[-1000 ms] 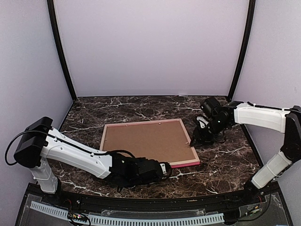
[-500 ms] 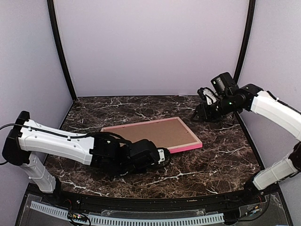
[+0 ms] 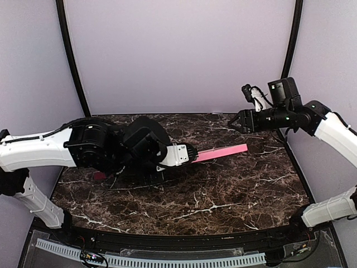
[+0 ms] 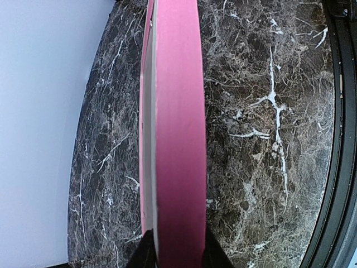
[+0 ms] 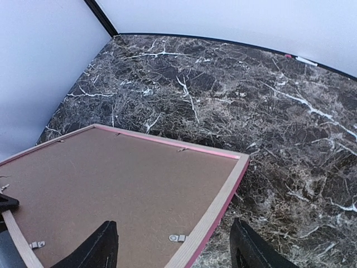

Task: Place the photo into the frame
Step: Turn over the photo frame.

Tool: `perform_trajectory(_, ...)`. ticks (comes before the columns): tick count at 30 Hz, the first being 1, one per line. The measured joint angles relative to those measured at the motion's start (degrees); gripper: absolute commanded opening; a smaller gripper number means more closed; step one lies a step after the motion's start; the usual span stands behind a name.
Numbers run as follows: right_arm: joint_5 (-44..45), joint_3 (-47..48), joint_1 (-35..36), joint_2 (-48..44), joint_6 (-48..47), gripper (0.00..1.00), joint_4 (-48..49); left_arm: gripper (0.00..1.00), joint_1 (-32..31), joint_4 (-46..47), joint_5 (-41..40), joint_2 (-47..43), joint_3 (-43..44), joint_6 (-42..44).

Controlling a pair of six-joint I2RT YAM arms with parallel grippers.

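Note:
Next, my left gripper swings to the left in the top view and down, turning the edge-on frame flat. Then it releases the frame, since the marble tabletop lies below.
The frame (image 3: 223, 151) is held up off the marble and shows edge-on as a thin pink strip in the top view. My left gripper (image 3: 189, 153) is shut on its near rail. In the left wrist view the pink rail (image 4: 175, 139) runs up between both fingers (image 4: 146, 255). My right gripper (image 3: 237, 121) hangs open above the frame's right end, touching nothing. Below its spread jaws (image 5: 175, 251), the frame's pale wood back rail (image 5: 223, 195) and brown backing board (image 5: 111, 184) show. The photo is hidden.
The dark marble table (image 3: 234, 190) is walled in white, with black corner posts (image 3: 72, 61) at the back. A black rail (image 3: 167, 240) runs along the near edge. Small metal clips (image 5: 177, 238) sit on the frame's back. My left arm's bulk (image 3: 106, 148) covers the frame's left part.
My left arm has lifted and tipped the frame from flat on the table to edge-on. My right gripper has left the frame's corner, risen and opened wider.

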Motion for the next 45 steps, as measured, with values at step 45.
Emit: perform_trajectory(45, -8.2, -9.2, 2.0, -7.1, -12.2, 0.85, 16.6, 0.0, 35.7, -9.0, 39.5, -5.7, 11.0, -2.7)
